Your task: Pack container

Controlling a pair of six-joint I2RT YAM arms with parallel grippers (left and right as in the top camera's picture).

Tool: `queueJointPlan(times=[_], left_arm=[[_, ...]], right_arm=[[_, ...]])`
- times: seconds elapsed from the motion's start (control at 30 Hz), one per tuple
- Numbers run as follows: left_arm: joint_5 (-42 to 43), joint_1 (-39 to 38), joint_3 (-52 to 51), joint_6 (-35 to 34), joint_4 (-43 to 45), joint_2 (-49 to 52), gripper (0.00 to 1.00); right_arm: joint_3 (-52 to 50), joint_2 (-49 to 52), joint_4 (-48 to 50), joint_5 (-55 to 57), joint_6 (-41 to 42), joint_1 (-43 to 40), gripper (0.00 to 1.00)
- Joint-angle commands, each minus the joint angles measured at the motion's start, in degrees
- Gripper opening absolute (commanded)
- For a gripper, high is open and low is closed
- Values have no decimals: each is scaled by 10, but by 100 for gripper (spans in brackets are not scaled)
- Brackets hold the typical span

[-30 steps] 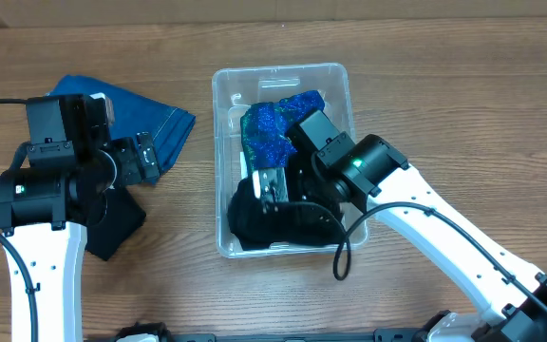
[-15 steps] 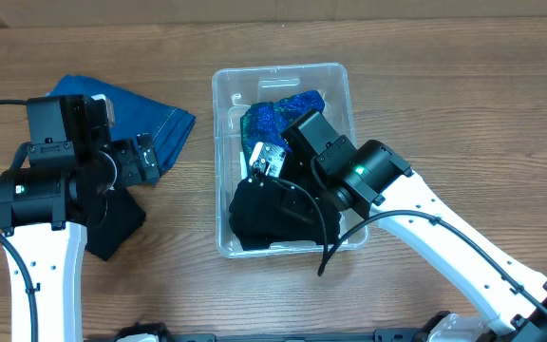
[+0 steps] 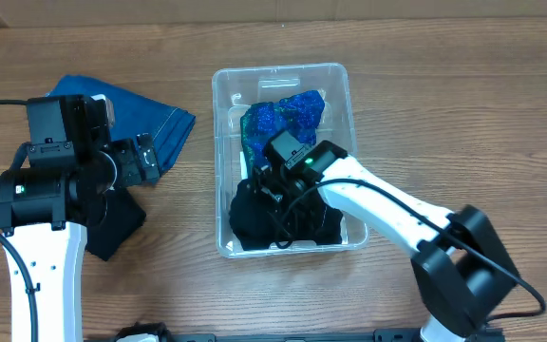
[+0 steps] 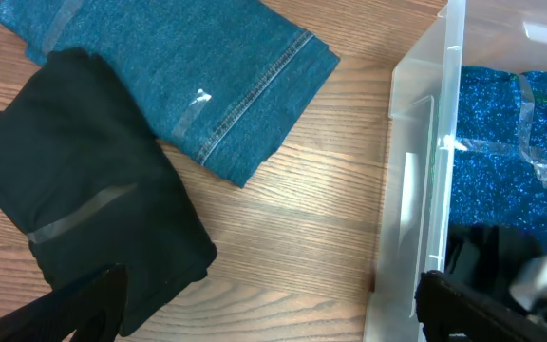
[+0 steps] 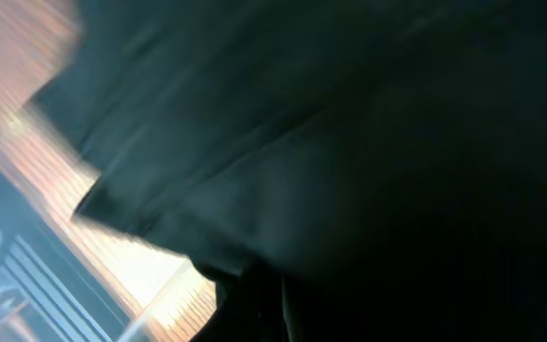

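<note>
I should next move my left gripper to the left in the overhead view and lower it onto the black cloth's edge away from the denim, because that edge is on bare wood.
The clear container (image 3: 278,69) stands mid-table, its wall (image 4: 425,171) also in the left wrist view. It holds a sparkly blue cloth (image 3: 283,119) at the far end and a black cloth (image 3: 254,223) at the near end. My right gripper (image 3: 266,185) is down inside it, shut on that black cloth (image 5: 349,142), which fills the right wrist view. The fingers there are dark and close together. My left gripper (image 4: 273,313) hangs open and empty over bare wood just left of the container.
A folded blue denim piece (image 3: 155,119) lies left of the container. A second black cloth (image 3: 112,228) lies on the table in front of it, partly under the left arm. Both show in the left wrist view: the denim (image 4: 188,76) and the black cloth (image 4: 74,190).
My right gripper went from open to shut and moved left and down into the black cloth inside the container, its wrist turning. The left arm has not moved.
</note>
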Motion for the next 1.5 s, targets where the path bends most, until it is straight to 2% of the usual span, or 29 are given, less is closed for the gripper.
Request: queueJointPlan(times=[0.0, 0.07, 0.17, 0.33, 0.37, 0.43, 0.47, 0.5, 0.53, 0.63, 0.7, 0.83, 0.93, 1.03, 1.1, 1.17, 1.27, 1.47], left_arm=[[3, 4, 13, -6, -1, 0, 100], [3, 4, 13, -6, -1, 0, 100], [3, 4, 13, -6, -2, 0, 100], [3, 4, 13, -5, -3, 0, 100], [3, 4, 13, -5, -4, 0, 100], [3, 4, 13, -5, -4, 0, 100], [2, 4, 13, -5, -4, 0, 100], [-4, 4, 13, -5, -4, 0, 100], [-6, 4, 13, -4, -4, 0, 100], [-21, 13, 13, -8, -15, 0, 100], [-45, 44, 13, -37, -36, 0, 100], [-47, 171, 12, -70, -63, 0, 100], [-4, 315, -6, -107, -51, 10, 100], [-17, 354, -41, -104, -16, 47, 100], [-43, 355, -80, -103, 27, 93, 100], [-42, 355, -104, -73, 67, 154, 100], [21, 355, -105, -1, 119, 261, 98], [42, 355, -105, 14, 166, 402, 100]], right_arm=[[-5, 0, 1, -7, 14, 1, 11], [-4, 0, 10, -7, 15, -2, 11], [16, -2, -1, 3, 15, -7, 18], [130, -24, -82, 83, 15, -17, 36], [167, -38, -99, 104, 15, -18, 42], [214, -64, -109, 135, 16, -20, 62], [233, -81, -110, 146, 16, -24, 68], [249, -100, -109, 154, 28, -35, 94], [256, -111, -110, 159, 41, -46, 100], [261, -151, -120, 160, 94, -122, 100], [261, -165, -145, 156, 120, -190, 100], [261, -168, -205, 136, 120, -316, 100], [261, -168, -241, 109, 120, -418, 100], [261, -168, -242, 57, 120, -464, 100], [261, -168, -242, 57, 120, -469, 100], [260, -168, -243, 57, 120, -469, 100], [260, -168, -242, 57, 119, -469, 100], [260, -168, -242, 57, 118, -469, 100]])
